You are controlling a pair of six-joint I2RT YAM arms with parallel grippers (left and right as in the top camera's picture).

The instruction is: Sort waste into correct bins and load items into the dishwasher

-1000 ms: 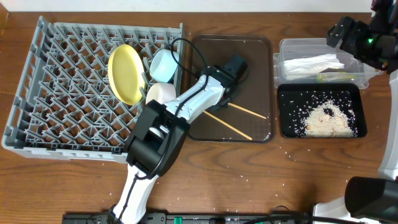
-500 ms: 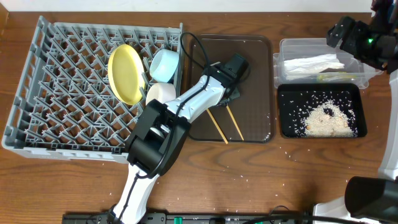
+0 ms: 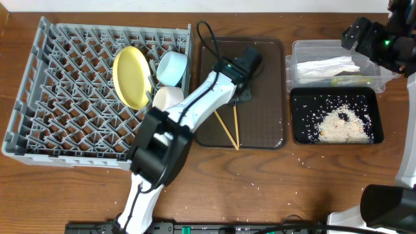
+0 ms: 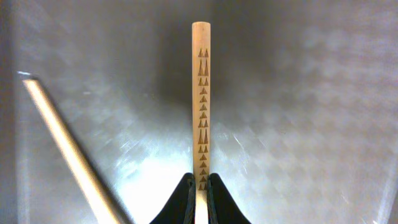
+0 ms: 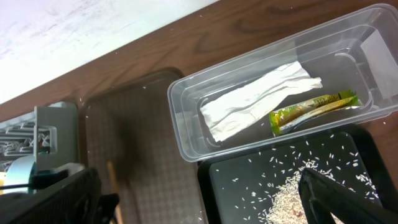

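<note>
The left gripper should next lift over the rack's raised side, which borders the tray, to the gap between yellow plate and bowls and let go of the chopstick.
My left gripper is shut on one wooden chopstick, pinching it near its patterned end over the brown serving tray. The other chopstick lies loose on that tray, beside the held one. In the grey dish rack stand a yellow plate, a light blue bowl and a white bowl. The clear tub holds the white napkin and the yellow-green sleeve. Rice lies in the black tray. My right gripper hangs open above the bins, holding nothing.
Loose rice grains are scattered on the wooden table in front of the black tray. The left arm's cable arcs over the back of the brown tray. The rack's raised side borders the brown tray's left edge.
The left gripper closed fully on one chopstick. Both chopsticks swung from pointing right to pointing toward the table's front. The right arm stayed still.
</note>
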